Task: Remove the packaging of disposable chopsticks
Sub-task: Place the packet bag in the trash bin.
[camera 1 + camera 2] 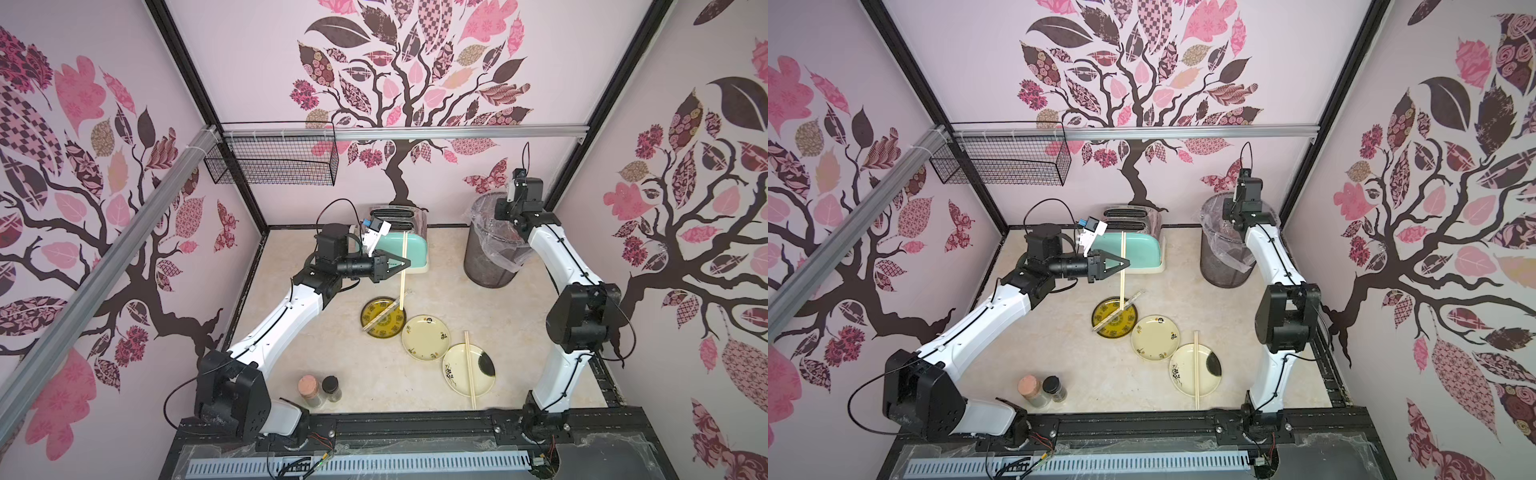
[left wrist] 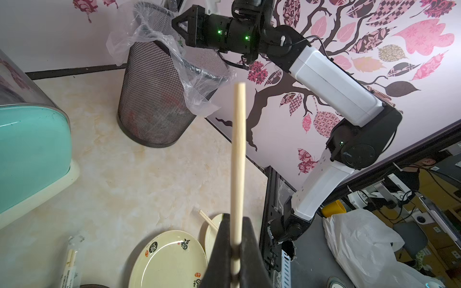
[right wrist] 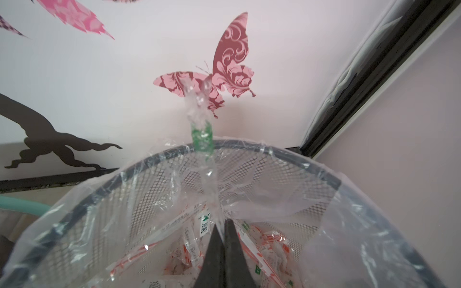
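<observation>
My right gripper holds the empty clear sleeve and should next lower past the bin's rim into the mesh bin [image 1: 486, 257] [image 3: 269, 242] and release it. The other discarded sleeves are already inside.
My left gripper [image 1: 408, 262] [image 2: 236, 220] is shut on a bare pair of disposable chopsticks [image 1: 402, 270] [image 2: 238, 154], held upright over the dark yellow plate [image 1: 392, 329]. A wrapped pair in its clear packaging [image 1: 381, 314] [image 2: 70, 261] lies across that plate. Another bare pair [image 1: 469, 370] rests on the right cream plate [image 1: 457, 360]. My right gripper [image 3: 222, 224] [image 2: 174, 23] hangs over the mesh bin [image 1: 486, 257], shut on an empty clear sleeve with a green mark [image 3: 202, 136]. Several discarded sleeves [image 3: 189, 239] lie inside the bin.
A teal toaster [image 1: 411, 249] stands at the back behind the held chopsticks. A cream plate [image 1: 426, 337] with nothing on it sits between the other two plates. Two spice jars [image 1: 320, 390] stand near the front left. A wire basket [image 1: 274, 160] hangs on the back wall.
</observation>
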{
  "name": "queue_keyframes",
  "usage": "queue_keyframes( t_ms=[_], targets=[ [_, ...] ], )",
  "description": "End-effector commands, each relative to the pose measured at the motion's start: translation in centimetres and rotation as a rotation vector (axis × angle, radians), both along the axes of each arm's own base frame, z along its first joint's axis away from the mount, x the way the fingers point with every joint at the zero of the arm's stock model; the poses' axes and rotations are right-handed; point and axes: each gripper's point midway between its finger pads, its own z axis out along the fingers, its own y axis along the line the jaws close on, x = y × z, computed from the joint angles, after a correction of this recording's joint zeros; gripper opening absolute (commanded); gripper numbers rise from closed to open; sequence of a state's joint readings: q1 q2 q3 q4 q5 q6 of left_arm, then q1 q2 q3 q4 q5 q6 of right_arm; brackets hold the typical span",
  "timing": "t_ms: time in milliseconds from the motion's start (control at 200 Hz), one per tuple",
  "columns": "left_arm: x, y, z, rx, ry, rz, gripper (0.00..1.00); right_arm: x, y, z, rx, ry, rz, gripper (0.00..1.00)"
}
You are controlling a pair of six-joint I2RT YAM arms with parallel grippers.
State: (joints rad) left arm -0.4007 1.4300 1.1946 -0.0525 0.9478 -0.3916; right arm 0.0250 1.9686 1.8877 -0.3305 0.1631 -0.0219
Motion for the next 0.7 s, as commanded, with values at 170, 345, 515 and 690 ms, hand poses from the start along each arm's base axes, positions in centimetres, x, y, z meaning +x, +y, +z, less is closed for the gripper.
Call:
queue_keyframes(
  t_ms=[170, 345, 515, 690],
  targets=[
    [0.4, -0.2, -1.0, 0.018, 0.008, -0.005, 0.00, -0.7, -1.2, -3.9, -0.013, 0.201, -0.052, 0.00],
    [0.5, -0.2, -1.2, 0.024, 0.010, -0.005, 0.00, -0.4, -1.3, -6.7, -0.008, 0.274, -0.053, 0.00],
    [0.6, -0.2, -1.4, 0.025, 0.017, -0.007, 0.00, 0.1, -1.1, -8.6, 0.006, 0.302, -0.042, 0.00],
    [0.6, -0.2, -1.3, 0.025, 0.013, -0.004, 0.00, 0.2, -1.1, -10.9, 0.012, 0.344, -0.045, 0.00]
  ],
)
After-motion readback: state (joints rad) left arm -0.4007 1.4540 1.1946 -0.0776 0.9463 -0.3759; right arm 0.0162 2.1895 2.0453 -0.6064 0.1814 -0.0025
